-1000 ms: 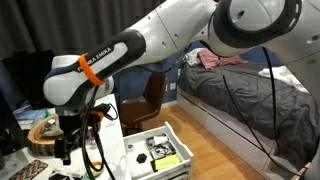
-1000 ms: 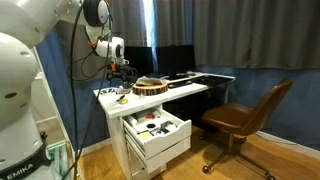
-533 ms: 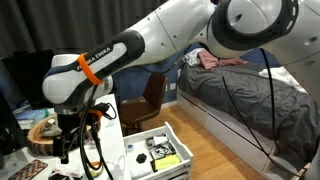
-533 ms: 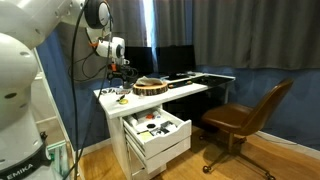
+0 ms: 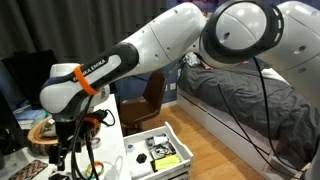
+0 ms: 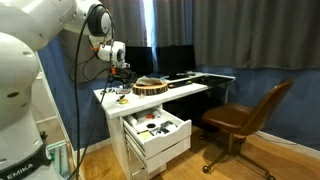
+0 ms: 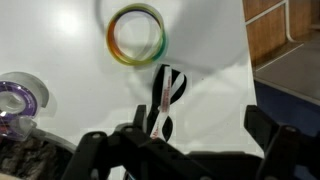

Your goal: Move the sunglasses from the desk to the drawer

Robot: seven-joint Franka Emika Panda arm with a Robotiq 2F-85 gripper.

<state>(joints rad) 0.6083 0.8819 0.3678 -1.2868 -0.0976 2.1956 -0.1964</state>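
Observation:
The sunglasses lie below my gripper, between its open fingers, so it will go down over the folded sunglasses' white and red temple [image 7: 163,108] and close next.
The sunglasses [image 7: 165,100] are folded, black with a white and red temple, and lie on the white desk [image 7: 210,60] close to its edge. My gripper [image 7: 200,122] hangs open just above them; the left finger [image 7: 140,118] is beside the glasses and the right finger [image 7: 262,124] is over the desk edge. In both exterior views the gripper [image 5: 65,155] [image 6: 120,84] is low over the desk [image 6: 180,90] end. The white drawer [image 5: 160,152] [image 6: 156,127] stands pulled out below, with small black items and a yellow-green pad.
A green-yellow tape ring [image 7: 137,37] and a purple tape roll [image 7: 18,100] lie near the glasses. A round wooden tray [image 6: 150,86] sits on the desk. A brown chair [image 6: 245,118] and the grey-covered bed [image 5: 250,100] stand nearby.
The arm has swung and lowered the gripper a little toward the desk top. The sunglasses and drawer have not moved.

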